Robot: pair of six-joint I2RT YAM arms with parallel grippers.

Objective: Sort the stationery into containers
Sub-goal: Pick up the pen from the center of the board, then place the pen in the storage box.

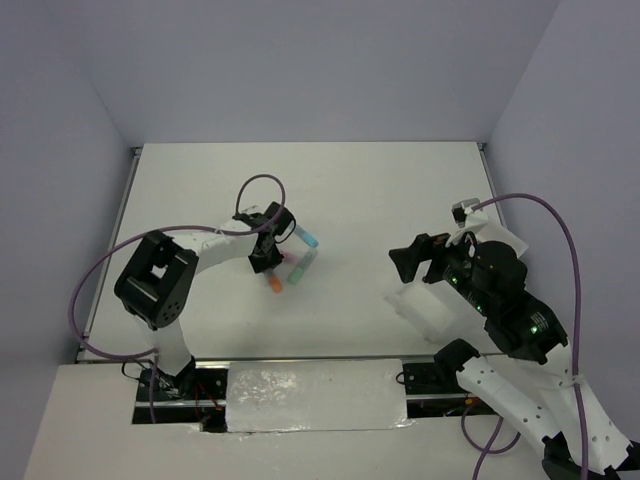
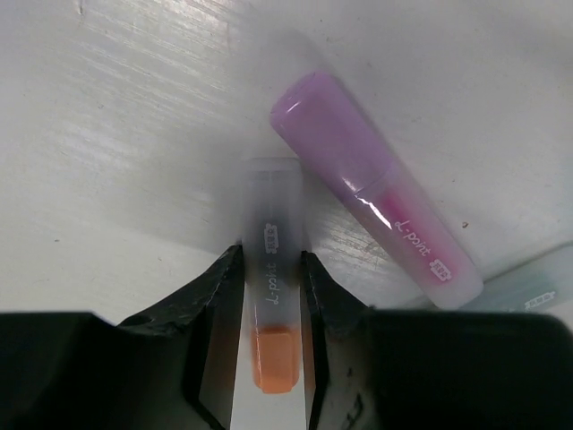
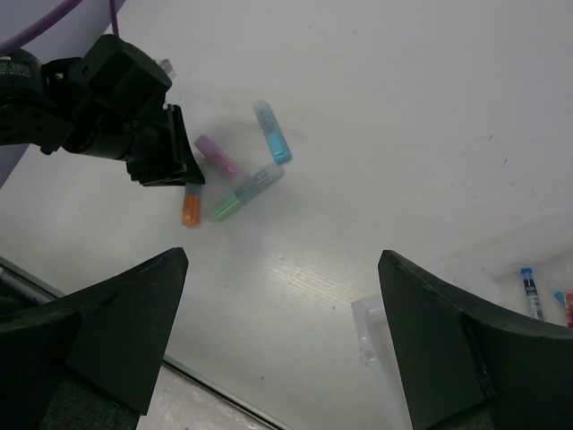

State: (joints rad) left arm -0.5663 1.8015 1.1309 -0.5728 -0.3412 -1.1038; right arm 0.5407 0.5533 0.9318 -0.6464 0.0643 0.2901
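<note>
I will lift my left gripper, carry the orange highlighter (image 2: 273,296) over the tray's near section and release, as that lies to the gripper's right in the top view.
My left gripper (image 2: 271,278) is shut on the orange highlighter (image 2: 273,296), its fingers pressed to both sides of the clear barrel, which still lies on the table. The purple highlighter (image 2: 367,188) rests just right of it. From above, the left gripper (image 1: 268,262) stands over the cluster of orange (image 1: 275,284), green (image 1: 300,270) and blue (image 1: 307,238) highlighters. My right gripper (image 3: 282,260) hangs open and empty above the table, near the corner of the translucent white tray (image 3: 376,322). A blue pen (image 3: 530,291) lies inside the tray.
The right arm covers much of the tray (image 1: 418,305) in the top view. The table's near edge, with a metal strip (image 3: 206,385), runs just below the right gripper. Grey walls enclose the table on three sides.
</note>
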